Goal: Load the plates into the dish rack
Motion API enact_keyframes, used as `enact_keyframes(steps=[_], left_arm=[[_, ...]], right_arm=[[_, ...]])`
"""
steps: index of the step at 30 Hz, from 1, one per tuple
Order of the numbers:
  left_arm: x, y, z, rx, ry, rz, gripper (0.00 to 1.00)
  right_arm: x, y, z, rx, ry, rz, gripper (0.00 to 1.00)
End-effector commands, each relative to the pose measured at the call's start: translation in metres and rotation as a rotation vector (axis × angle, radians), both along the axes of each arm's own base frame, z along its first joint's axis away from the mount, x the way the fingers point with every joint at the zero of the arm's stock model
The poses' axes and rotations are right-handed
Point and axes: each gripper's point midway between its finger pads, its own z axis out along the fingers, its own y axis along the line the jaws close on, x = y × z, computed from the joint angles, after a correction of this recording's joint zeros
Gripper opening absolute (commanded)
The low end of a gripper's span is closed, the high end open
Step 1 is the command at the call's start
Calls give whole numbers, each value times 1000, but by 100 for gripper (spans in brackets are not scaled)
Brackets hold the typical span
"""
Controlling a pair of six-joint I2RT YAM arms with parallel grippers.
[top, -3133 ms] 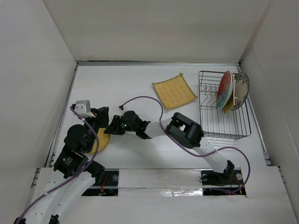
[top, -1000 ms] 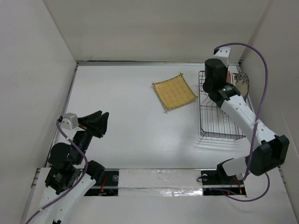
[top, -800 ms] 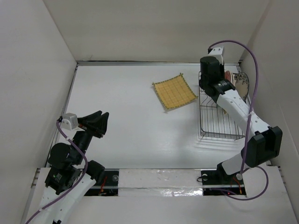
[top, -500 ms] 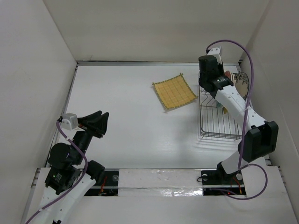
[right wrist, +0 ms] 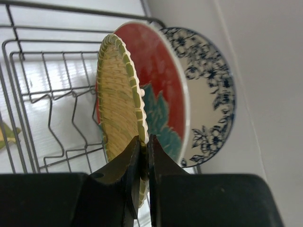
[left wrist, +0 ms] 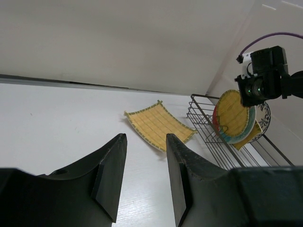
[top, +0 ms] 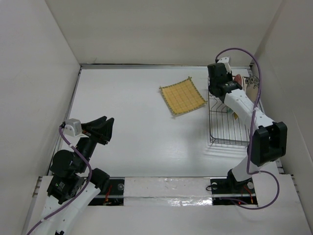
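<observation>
The yellow plate is upright, so my right gripper should next lower it toward the red plate, set it on the rack wires beside that plate and let go of its rim.
My right gripper [right wrist: 144,140] is shut on the rim of the round yellow bamboo plate [right wrist: 116,104] and holds it upright inside the dark wire dish rack [right wrist: 42,80]. The plate stands against the red plate with teal flowers [right wrist: 161,80]. The white plate with blue pattern [right wrist: 208,85] stands behind that. In the top view the right gripper [top: 222,85] is over the far end of the rack [top: 232,122]. The square bamboo plate [top: 182,96] lies flat on the table left of the rack. My left gripper [top: 105,122] is open and empty at the near left.
A yellow corner of another bamboo plate [top: 236,116] shows in the rack under my right arm. White walls stand close behind and right of the rack. In the left wrist view the square plate [left wrist: 156,124] and the rack [left wrist: 208,137] lie ahead of the open fingers [left wrist: 111,161].
My right arm has carried the round bamboo plate from the near left to the rack, then shifted slightly toward the rack's left side. My left arm has drawn back and stays still.
</observation>
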Motion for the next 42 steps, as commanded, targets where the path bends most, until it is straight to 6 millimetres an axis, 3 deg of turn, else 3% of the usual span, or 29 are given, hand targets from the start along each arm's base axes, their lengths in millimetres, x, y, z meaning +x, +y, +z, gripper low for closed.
enact_keyframes(steps=[1,5,7,11,15,16,19,21,28,34,37,39,42], left_arm=[[3,-2,6,-14,-24,0,36],[5,-3,4,-9,-14,1,35],[6,-3,3,-8,-9,3,35],[7,-2,3,-7,-7,9,35],[11,-5,-1,2,11,9,35],[14,-6,-3,8,22,9,35],[20,-9,-8,22,47,12,36],[23,-10,-12,29,62,16,36],[38,-15,-24,63,129,37,36],[43,-15,-20,62,138,47,35],[43,-15,-17,55,134,51,35],[43,-14,-16,56,135,58,35],[45,-13,-18,57,141,64,35]], right_arm=[[13,0,-13,60,-38,2,0],[22,-4,-27,130,-84,-18,0],[27,4,-44,229,-115,4,1],[24,3,-60,258,-111,-11,6],[20,3,-68,282,-127,-26,25],[18,2,-69,287,-133,-30,37],[15,-1,-57,300,-190,-54,59],[12,1,-41,307,-241,-57,65],[3,9,12,305,-378,-31,66],[5,-9,0,313,-369,-69,57],[5,-8,-7,324,-358,-75,56],[7,7,8,344,-413,9,55],[13,24,2,362,-385,99,55]])
